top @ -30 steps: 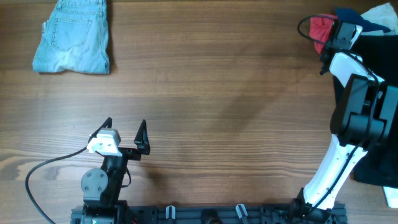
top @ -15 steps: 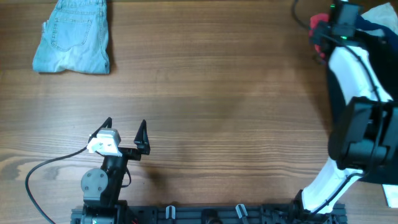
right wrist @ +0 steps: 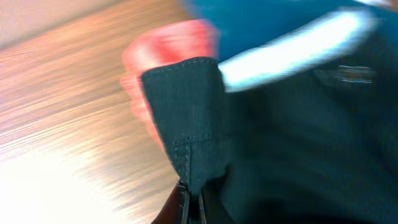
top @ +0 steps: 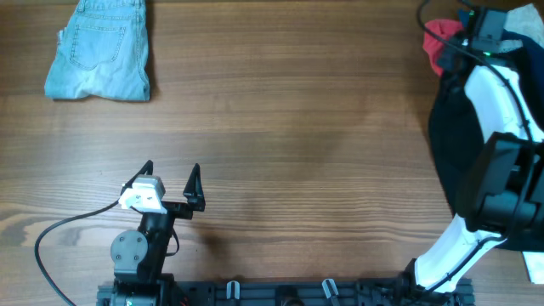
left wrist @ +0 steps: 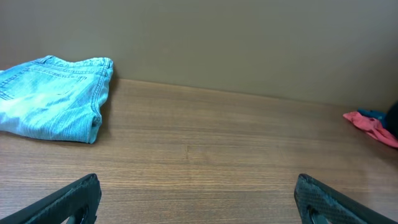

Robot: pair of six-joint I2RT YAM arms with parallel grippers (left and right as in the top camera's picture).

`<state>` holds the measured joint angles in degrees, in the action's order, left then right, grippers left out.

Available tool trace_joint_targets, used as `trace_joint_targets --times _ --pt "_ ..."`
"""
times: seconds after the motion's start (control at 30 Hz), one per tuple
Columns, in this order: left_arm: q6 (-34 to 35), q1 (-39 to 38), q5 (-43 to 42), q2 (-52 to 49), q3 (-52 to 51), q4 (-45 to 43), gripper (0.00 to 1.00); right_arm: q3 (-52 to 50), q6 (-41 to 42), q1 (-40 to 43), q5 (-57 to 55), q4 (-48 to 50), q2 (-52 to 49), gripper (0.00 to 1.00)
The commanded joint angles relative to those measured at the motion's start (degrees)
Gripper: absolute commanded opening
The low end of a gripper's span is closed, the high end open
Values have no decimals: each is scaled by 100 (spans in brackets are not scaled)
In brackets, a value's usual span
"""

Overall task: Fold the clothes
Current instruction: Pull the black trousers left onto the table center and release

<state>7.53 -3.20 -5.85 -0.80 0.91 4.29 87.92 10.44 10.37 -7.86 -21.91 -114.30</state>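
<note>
I should next release the black garment's corner from my right gripper, left in the overhead view, over the open bare wood beside the denim shorts.
The black garment (top: 449, 127) lies at the right edge of the table, partly under my right arm, with a dark fold spread left of the arm. My right gripper (top: 478, 27) is at the far right corner, shut on a stitched corner of the black garment (right wrist: 186, 112), which covers the middle and lower right of the right wrist view; its jaws (right wrist: 193, 200) pinch the cloth tightly. My left gripper (top: 171, 175) is open and empty near the front left, its fingers wide apart over bare wood in the left wrist view (left wrist: 199, 200).
Light-blue denim shorts (top: 102, 49) lie folded at the far left, also in the left wrist view (left wrist: 56, 99). A red garment (top: 440, 38) lies beside the right gripper, with navy and white cloth (top: 520, 21) behind it. A cable (top: 59, 234) loops front left.
My right gripper has shifted slightly right at the far corner, and black cloth now bulges out to the left of the arm. The left arm has not moved.
</note>
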Motion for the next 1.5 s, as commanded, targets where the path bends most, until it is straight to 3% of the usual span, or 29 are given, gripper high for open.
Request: trace_joint_targets --times 0.0,0.1,0.33,0.4,0.5,0.57,0.63,0.67,0.73,0.8,0.93,1.03,1.07,1.27,1.47 --pt "-114 44 -50 42 -28 15 100 101 208 -1029 1731 173 116 4" --pt "-114 44 -50 42 -26 15 100 101 809 -2496 2190 444 116 4" --pt "-114 44 -50 42 -28 15 100 101 1679 -4935 2463 1104 -101 6" --pt "-114 44 -50 42 -28 15 100 101 1674 -5287 2468 1211 -98 15" --pt "-114 44 -50 42 -28 15 100 181 1390 -5327 2135 1099 -50 50" --pt "-111 44 -50 42 -28 15 100 645 1351 -4841 1989 415 160 70" --pt "-114 44 -50 42 -28 15 100 1071 1377 -4181 1989 -192 380 76" --pt "-114 44 -50 42 -28 15 100 1233 1366 -3600 1974 -444 492 68" --pt "-114 44 -50 42 -28 15 100 1248 1353 -2629 1980 -564 387 40" --pt "-114 44 -50 42 -26 15 100 1248 1226 -2041 2393 -623 48 24" --pt "-114 44 -50 42 -28 15 100 1248 1211 -1864 2221 -437 -691 22" --pt "-114 44 -50 42 -28 15 100 1248 1351 -1888 2203 -83 -1268 6" --pt "-114 44 -50 42 -28 15 100 1248 1429 -1897 2177 -63 -1384 4" --pt "-114 44 -50 42 -28 15 100 1248 1397 -2055 1272 293 -2041 4" --pt "-111 44 -50 42 -28 15 100 1248 1681 -2164 1215 844 -2581 4"
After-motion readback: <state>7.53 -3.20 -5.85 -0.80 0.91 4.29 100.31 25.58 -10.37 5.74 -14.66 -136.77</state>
